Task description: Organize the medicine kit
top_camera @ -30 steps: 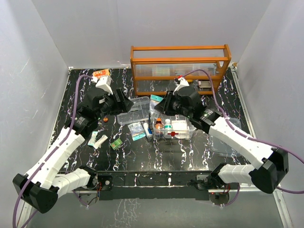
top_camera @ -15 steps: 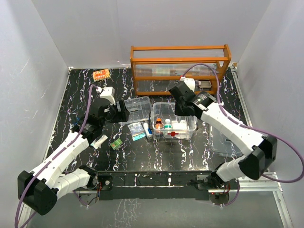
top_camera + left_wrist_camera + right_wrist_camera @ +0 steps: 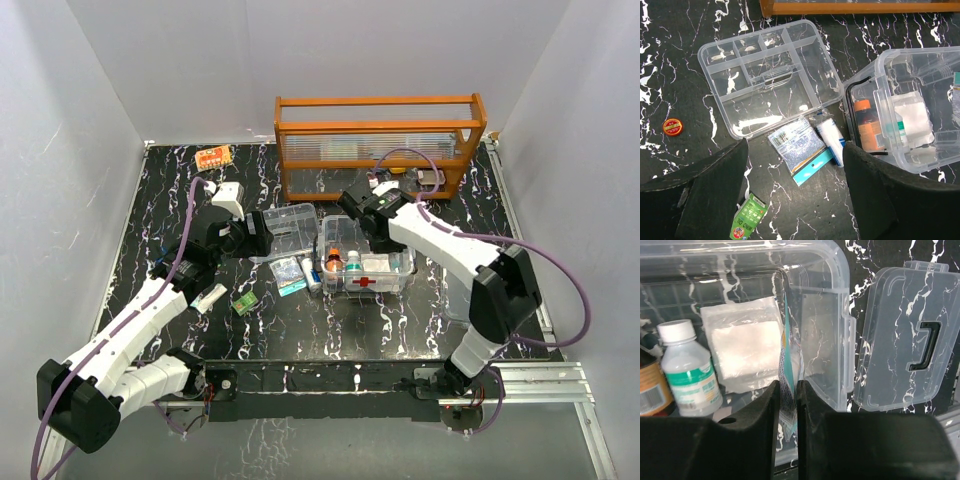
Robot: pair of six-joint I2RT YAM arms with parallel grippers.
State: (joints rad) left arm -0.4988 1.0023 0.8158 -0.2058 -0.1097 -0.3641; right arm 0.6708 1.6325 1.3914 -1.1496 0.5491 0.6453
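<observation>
My right gripper needs to carry the teal-and-white packet down into the box next, at the gauze pad's edge away from the bottles (image 3: 396, 262) (image 3: 799, 346).
The clear medicine kit box (image 3: 366, 272) with a red cross stands at mid-table and holds an orange bottle (image 3: 650, 390), a white bottle (image 3: 687, 370) and a white gauze pad (image 3: 745, 345). My right gripper (image 3: 368, 222) hangs over the box (image 3: 815, 270), shut on a thin teal-and-white packet (image 3: 788, 385) held edge-on. The handled lid (image 3: 905, 335) lies flat right of the box. The divided tray (image 3: 765, 85) lies left of the box (image 3: 880, 65). My left gripper (image 3: 795, 190) is open and empty above a packet (image 3: 797, 145) and a white tube (image 3: 830, 137); in the top view it (image 3: 262, 238) is beside the tray (image 3: 285, 225).
The orange wooden rack (image 3: 380, 140) stands behind the box. A green box (image 3: 745, 220) and a red tin (image 3: 673, 126) lie left of the loose packet. A white-green box (image 3: 205, 295) lies near the left arm, and an orange blister pack (image 3: 213, 156) lies at the back left.
My right arm has swung over the box with the teal packet in its fingers. My left gripper dropped beside the tray, then stayed put.
</observation>
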